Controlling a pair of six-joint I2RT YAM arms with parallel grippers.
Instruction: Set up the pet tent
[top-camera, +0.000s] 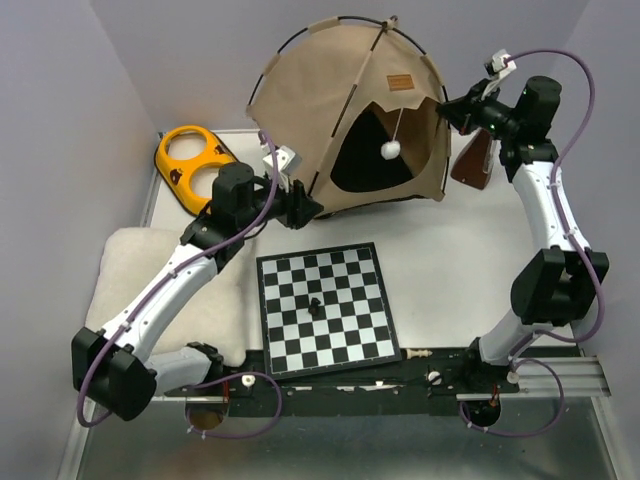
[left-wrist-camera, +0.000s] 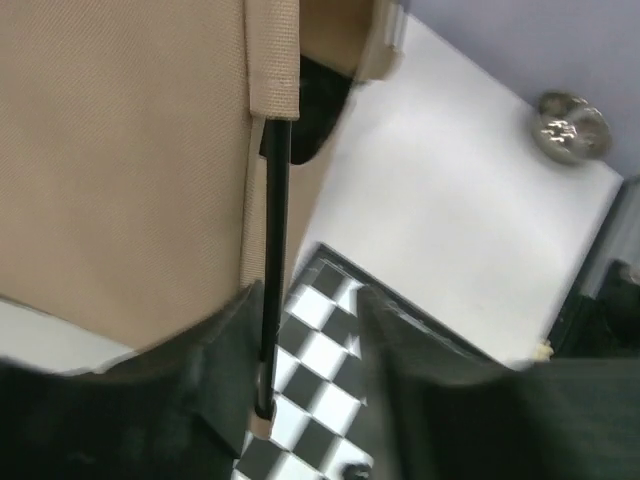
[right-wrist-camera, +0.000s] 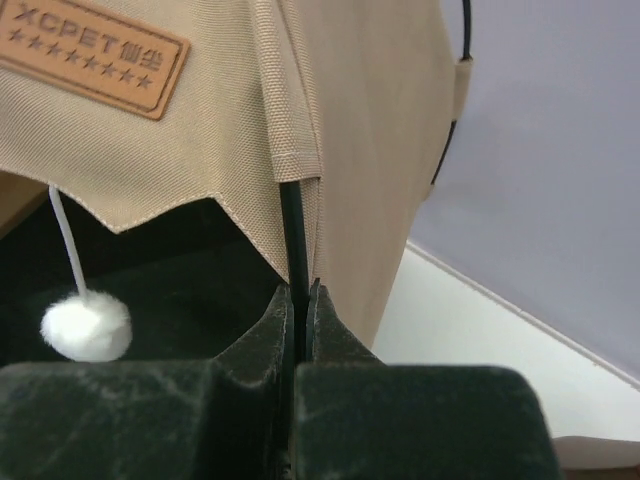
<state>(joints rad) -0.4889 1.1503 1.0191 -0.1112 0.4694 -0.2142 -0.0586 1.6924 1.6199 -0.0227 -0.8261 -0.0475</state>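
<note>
The tabletop by the tent's front edge (top-camera: 437, 220) is below and back from my right gripper. My right gripper should next lower the still raised pole toward it and let go.
The pet tent (top-camera: 330, 100) stands domed at the back of the table, tan with a black lining, crossing black poles, a brown label (top-camera: 400, 82) and a white pom-pom (top-camera: 390, 150) hanging in its opening. My left gripper (top-camera: 300, 205) is at the tent's front left corner. In the left wrist view it (left-wrist-camera: 310, 300) is open, and the end of a black pole (left-wrist-camera: 275, 220) sits between the jaws, close to the left finger. My right gripper (top-camera: 447, 108) is at the tent's right front edge. In the right wrist view it (right-wrist-camera: 300, 300) is shut on the black pole (right-wrist-camera: 292, 230) just below the fabric sleeve.
A chessboard (top-camera: 322, 308) with one black piece (top-camera: 315, 305) lies in front of the tent. A fluffy white cushion (top-camera: 150, 290) lies at the left, under my left arm. An orange double bowl (top-camera: 192, 165) is at the back left. A brown object (top-camera: 472, 160) is right of the tent.
</note>
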